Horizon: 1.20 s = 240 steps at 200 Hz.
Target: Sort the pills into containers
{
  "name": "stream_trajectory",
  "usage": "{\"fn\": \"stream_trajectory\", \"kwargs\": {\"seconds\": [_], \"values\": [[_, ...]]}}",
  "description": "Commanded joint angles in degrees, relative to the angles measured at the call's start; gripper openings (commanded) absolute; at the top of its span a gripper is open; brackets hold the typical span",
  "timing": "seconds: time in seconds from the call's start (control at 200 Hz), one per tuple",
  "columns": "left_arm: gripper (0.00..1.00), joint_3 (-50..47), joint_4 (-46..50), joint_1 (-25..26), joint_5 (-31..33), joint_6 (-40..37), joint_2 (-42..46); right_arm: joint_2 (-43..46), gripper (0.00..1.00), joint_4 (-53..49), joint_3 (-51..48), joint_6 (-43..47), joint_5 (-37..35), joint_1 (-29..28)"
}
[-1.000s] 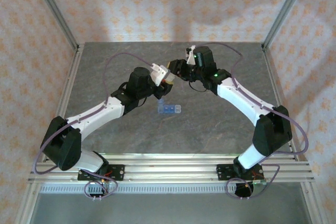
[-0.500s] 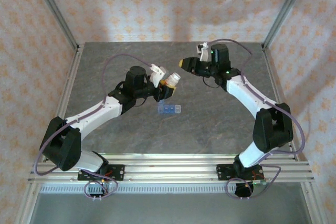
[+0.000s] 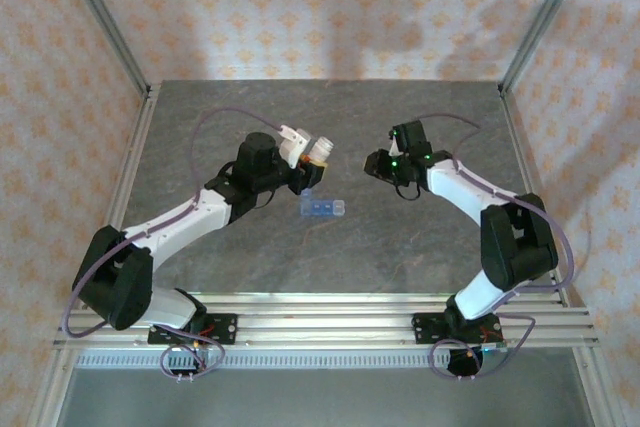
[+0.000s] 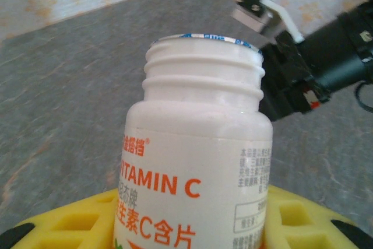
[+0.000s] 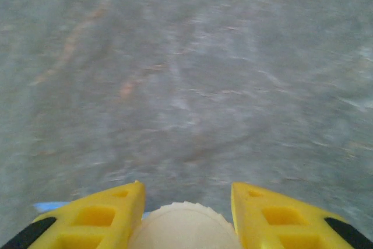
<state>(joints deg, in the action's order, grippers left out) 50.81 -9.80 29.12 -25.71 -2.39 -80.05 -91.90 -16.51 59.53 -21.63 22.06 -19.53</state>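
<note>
The bottle's cap should go on open table clear of the pill box. My right gripper should first pull back toward the base, then lower the cap and let go of it.
My left gripper (image 3: 312,159) is shut on a white vitamin C bottle (image 4: 198,161), which has an orange-lettered label and a bare threaded neck with no cap on it. The bottle (image 3: 320,150) is held above the table, just behind the containers (image 3: 323,209), a small translucent blue pill box lying flat at mid-table. My right gripper (image 3: 374,164) is low over the table to the right of the bottle. It is shut on a white ribbed bottle cap (image 5: 183,230) between its yellow fingers (image 5: 99,217). The pills are out of view.
The grey stone-patterned table (image 3: 400,247) is framed by aluminium rails, with patterned walls behind. The right arm's black wrist (image 4: 326,62) stands just beyond the bottle's mouth in the left wrist view. A blue sliver (image 5: 49,206) shows at the lower left of the right wrist view.
My right gripper has pulled away from the bottle's mouth with the cap, swinging right and then down toward the table. The bottle in my left gripper has stayed nearly in place.
</note>
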Motion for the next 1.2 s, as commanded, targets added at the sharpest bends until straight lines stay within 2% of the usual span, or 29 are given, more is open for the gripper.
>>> {"fn": "stream_trajectory", "kwargs": {"seconds": [0.0, 0.23, 0.39, 0.576, 0.816, 1.071, 1.196], "values": [[0.00, -0.8, -1.7, -0.5, 6.6, 0.8, 2.5, -1.4, 0.29, -4.7, -0.2, -0.2, -13.7, -1.5], [0.00, -0.6, -0.4, -0.4, 8.8, 1.0, 3.0, -3.5, 0.32, -6.0, -1.8, -1.0, -26.1, -4.5], [0.00, -0.8, 0.2, -0.4, 9.1, 0.6, 3.6, -5.9, 0.36, -5.6, -2.8, -3.0, -30.1, -4.6], [0.00, -0.8, 0.4, -0.5, 9.7, 0.4, 4.0, -7.2, 0.41, -4.7, -4.1, -4.2, -29.9, -4.9], [0.00, -0.3, 0.6, -0.6, 9.8, 0.4, 3.8, -6.3, 0.62, -5.0, -4.7, -4.0, -29.2, -5.0], [0.00, 0.5, 1.6, -1.6, 10.8, 0.5, 3.5, 2.1, 0.66, -7.7, -4.5, -2.9, -26.6, -5.3], [0.00, 1.0, 1.7, -3.0, 11.1, 0.7, 3.2, 4.4, 0.68, -8.6, -3.4, -1.2, -22.2, -6.5]]}}
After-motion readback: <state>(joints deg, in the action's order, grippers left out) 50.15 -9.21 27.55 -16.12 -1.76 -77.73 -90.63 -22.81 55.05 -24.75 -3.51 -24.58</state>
